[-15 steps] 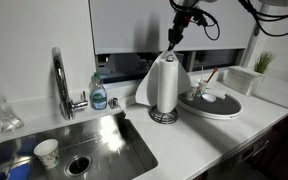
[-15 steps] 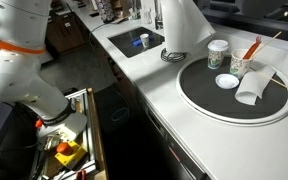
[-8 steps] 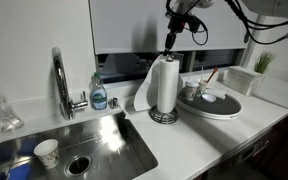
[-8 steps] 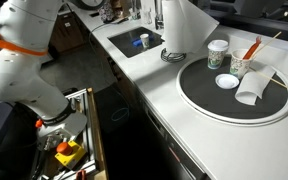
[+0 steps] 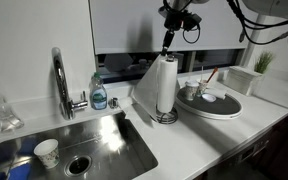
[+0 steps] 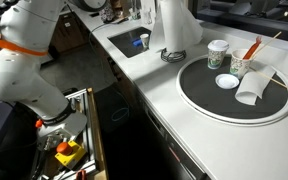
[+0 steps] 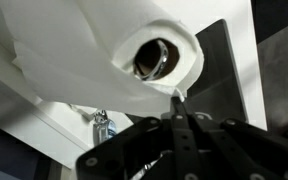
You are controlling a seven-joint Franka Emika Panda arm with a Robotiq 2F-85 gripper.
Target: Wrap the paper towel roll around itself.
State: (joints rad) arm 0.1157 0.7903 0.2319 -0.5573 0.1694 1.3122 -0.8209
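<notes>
My gripper sweeps over the roll's top (image 5: 170, 58) toward the tray side and releases the pinched edge there next, because the loose sheet (image 5: 144, 90) still hangs off the opposite side.
A white paper towel roll (image 5: 164, 85) stands upright on a metal holder base on the counter, right of the sink; it also shows in the other exterior view (image 6: 176, 25). A loose sheet (image 5: 144, 90) hangs off its left side. My gripper (image 5: 168, 40) is just above the roll's top, shut on the pinched edge of the loose sheet. In the wrist view the gripper (image 7: 177, 102) grips a paper corner below the roll's hollow core (image 7: 156, 55).
A steel sink (image 5: 74, 145) with a paper cup (image 5: 47, 152) lies left. A tall faucet (image 5: 59, 80) and blue soap bottle (image 5: 99, 95) stand behind it. A round dark tray (image 6: 234, 95) with cups and items sits right of the roll.
My gripper has lifted slightly and moved left above the roll. The loose sheet has swung outward on the roll's left side.
</notes>
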